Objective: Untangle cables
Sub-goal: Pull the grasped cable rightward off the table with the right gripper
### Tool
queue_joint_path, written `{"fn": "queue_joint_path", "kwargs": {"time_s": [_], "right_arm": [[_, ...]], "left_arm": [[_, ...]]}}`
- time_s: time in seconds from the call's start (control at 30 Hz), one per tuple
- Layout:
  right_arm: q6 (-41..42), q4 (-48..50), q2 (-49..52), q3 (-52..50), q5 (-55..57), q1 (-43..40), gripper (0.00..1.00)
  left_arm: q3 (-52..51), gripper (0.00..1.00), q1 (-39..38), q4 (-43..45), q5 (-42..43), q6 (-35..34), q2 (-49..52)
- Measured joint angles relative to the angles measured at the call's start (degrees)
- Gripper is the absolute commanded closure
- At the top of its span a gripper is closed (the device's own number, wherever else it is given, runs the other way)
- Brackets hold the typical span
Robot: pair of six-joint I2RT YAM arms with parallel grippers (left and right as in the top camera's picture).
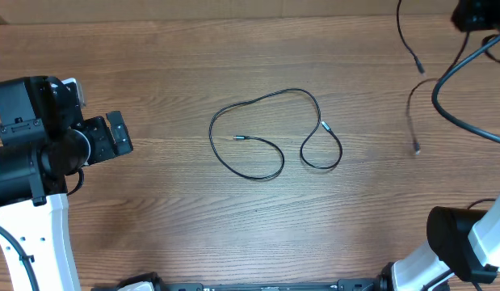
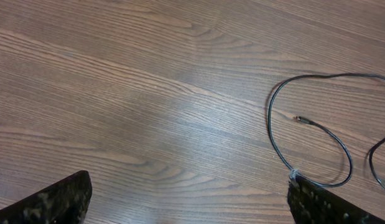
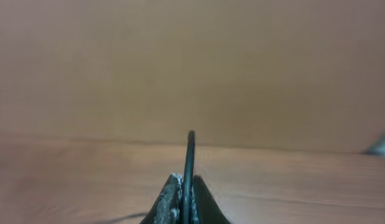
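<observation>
Next, my right gripper will swing toward the right in the overhead view, turning back and down, as the second black cable hangs clear of the looped one.
One thin black cable (image 1: 258, 100) lies in a loose double loop at the table's middle, its two plug ends (image 1: 237, 138) apart inside the loops. It also shows in the left wrist view (image 2: 270, 118), on the table beyond the right fingertip. My left gripper (image 1: 119, 134) (image 2: 186, 186) is open and empty, left of that cable. My right gripper (image 1: 476, 16) (image 3: 185, 180) is at the far right corner, shut on a second thin black cable (image 3: 190, 155). That cable (image 1: 409, 109) hangs down with plug ends near the right side.
The wooden table (image 1: 169, 210) fills the view. A thicker black arm cable (image 1: 443, 105) curves over the right side. The right arm's base (image 1: 460, 242) stands at the front right and the left arm's body (image 1: 31, 145) at the left edge.
</observation>
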Motion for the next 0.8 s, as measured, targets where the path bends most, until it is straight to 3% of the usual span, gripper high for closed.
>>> {"fn": "queue_joint_path", "kwargs": {"time_s": [0.4, 0.8], "right_arm": [[0.0, 2.4, 0.0, 0.0, 23.1, -0.3, 0.96], [6.7, -2.4, 0.8, 0.0, 27.3, -12.7, 0.96]], "left_arm": [[0.0, 0.0, 0.0, 0.0, 0.0, 0.0, 0.0], [0.0, 0.0, 0.0, 0.0, 0.0, 0.0, 0.0]]}}
